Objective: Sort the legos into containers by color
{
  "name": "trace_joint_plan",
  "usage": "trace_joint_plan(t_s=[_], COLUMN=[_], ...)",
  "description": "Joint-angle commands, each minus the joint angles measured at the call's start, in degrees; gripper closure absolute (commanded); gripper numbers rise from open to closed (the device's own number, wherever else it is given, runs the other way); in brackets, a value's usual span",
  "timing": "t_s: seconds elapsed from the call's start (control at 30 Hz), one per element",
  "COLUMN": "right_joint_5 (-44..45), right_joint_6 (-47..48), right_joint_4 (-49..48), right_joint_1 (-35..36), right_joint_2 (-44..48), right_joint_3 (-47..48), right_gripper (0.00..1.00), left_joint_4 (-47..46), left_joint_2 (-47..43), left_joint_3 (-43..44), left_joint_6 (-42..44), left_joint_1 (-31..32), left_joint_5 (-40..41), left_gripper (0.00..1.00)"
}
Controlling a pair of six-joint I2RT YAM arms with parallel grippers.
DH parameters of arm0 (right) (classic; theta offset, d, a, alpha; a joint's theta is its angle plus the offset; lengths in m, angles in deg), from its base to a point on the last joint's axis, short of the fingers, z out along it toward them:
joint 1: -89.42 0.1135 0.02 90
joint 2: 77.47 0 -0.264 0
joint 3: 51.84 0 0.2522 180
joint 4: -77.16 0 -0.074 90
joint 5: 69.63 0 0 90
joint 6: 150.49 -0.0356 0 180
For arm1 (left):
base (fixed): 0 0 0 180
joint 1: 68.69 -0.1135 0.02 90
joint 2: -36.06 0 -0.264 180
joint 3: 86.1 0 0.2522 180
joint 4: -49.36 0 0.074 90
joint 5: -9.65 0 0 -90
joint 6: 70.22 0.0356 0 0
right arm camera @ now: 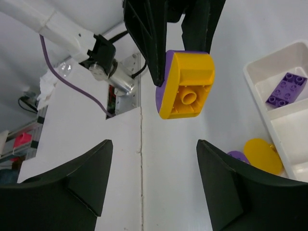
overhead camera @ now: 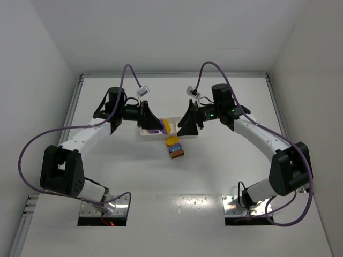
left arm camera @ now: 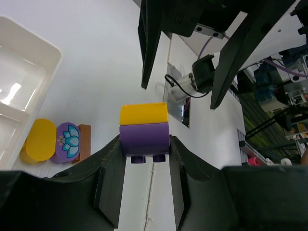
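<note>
I will next tilt my left gripper down and left in the top view over the compartment with a purple lego and release its purple lego by color.
My left gripper (left arm camera: 144,141) is shut on a purple lego (left arm camera: 144,136) that has a yellow lego (left arm camera: 143,114) stuck on its far end; the pair hangs in the air above the table. In the right wrist view the yellow lego (right arm camera: 187,84) shows its hollow underside, ahead of my right gripper (right arm camera: 154,166), which is open with nothing between its fingers. From above, the left gripper (overhead camera: 155,127) and right gripper (overhead camera: 185,126) face each other over the white tray of containers (overhead camera: 146,133). One purple lego (right arm camera: 287,88) lies in a compartment.
A small pile lies on the table just in front of the tray: a yellow round piece (left arm camera: 41,139), a purple piece with a flower print (left arm camera: 68,142) and a brown brick (left arm camera: 85,143). The tray's near compartments (left arm camera: 29,62) show nothing inside but one purple lego. A seam (right arm camera: 141,159) runs across the table.
</note>
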Motion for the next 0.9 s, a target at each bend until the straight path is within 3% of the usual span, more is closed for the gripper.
trace_joint_plan(t_s=[0.0,0.13,0.33,0.73,0.83,0.87], right_joint_5=[2.38,6.34,7.75,1.95,-0.15,-1.03], right_joint_6=[5.51,6.66,4.82,1.48,1.48,1.48], right_joint_4=[1.52,2.58,0.74,-2.16,-2.69,-2.69], right_joint_1=[2.45,2.99,4.04,5.18,5.19,5.19], right_joint_2=[0.68,-1.25,-3.53,-5.21,-5.21,-5.21], right_joint_3=[2.77,3.3,4.36,5.59,5.59,5.59], right_gripper=[0.28,0.19,0.19,0.3,0.36,0.43], left_joint_4=[-1.17,-1.17,-1.17,-1.17,-1.17,-1.17], left_joint_2=[-0.17,-0.17,-0.17,0.88,1.41,1.41], left_joint_3=[1.56,1.04,1.03,1.03,1.03,1.03], left_joint_6=[1.71,1.72,2.24,2.77,2.77,3.29], left_joint_1=[1.57,2.11,3.16,4.3,4.3,4.3], left_joint_5=[-2.87,-4.01,-5.06,-5.07,-5.07,-5.07], left_gripper=[0.84,0.84,0.84,0.84,0.84,0.84])
